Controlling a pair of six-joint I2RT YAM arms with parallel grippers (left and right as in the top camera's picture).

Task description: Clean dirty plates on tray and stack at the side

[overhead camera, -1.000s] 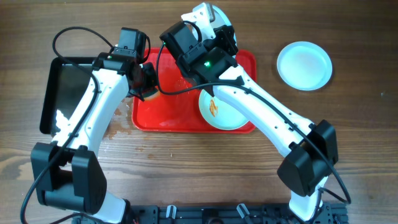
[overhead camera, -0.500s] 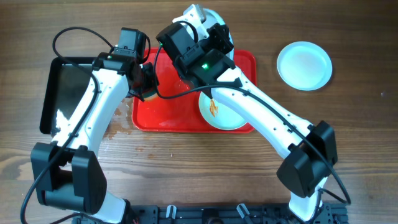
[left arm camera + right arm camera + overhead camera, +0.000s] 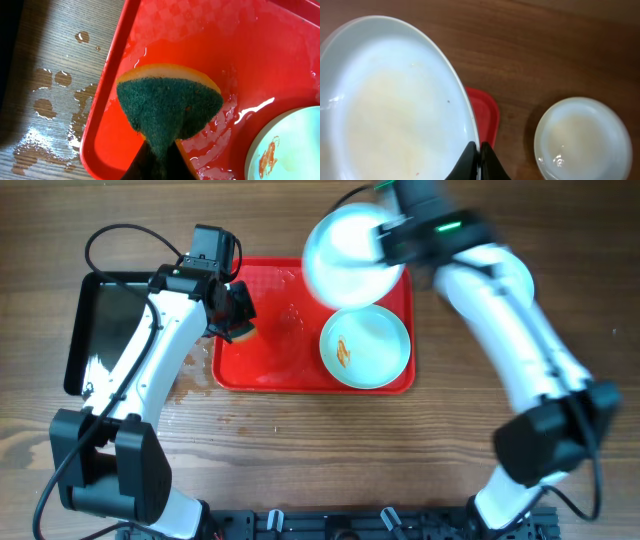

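The third plate (image 3: 507, 281) (image 3: 583, 140) lies below my right gripper and to its right in the overhead view. Next I carry the smear-free plate across, down onto it, and release.
The red tray (image 3: 262, 368) lies mid-table and is wet. One plate (image 3: 366, 346) with an orange smear lies in its right half and also shows in the left wrist view (image 3: 290, 150). My right gripper (image 3: 479, 151) is shut on the rim of a second plate (image 3: 345, 255), held lifted over the tray's back right corner (image 3: 485, 114); the arm is motion-blurred. A third plate (image 3: 582, 137) lies on the wood right of the tray, hidden under the arm in the overhead view. My left gripper (image 3: 161, 161) is shut on a green-and-yellow sponge (image 3: 170, 106) over the tray's left part.
A glossy black tray (image 3: 108, 320) lies left of the red tray, under the left arm. Water drops (image 3: 50, 100) wet the wood between the two trays.
My right arm has lifted the held plate off the tray's back and swung up and to the right. The left arm and sponge have barely moved.
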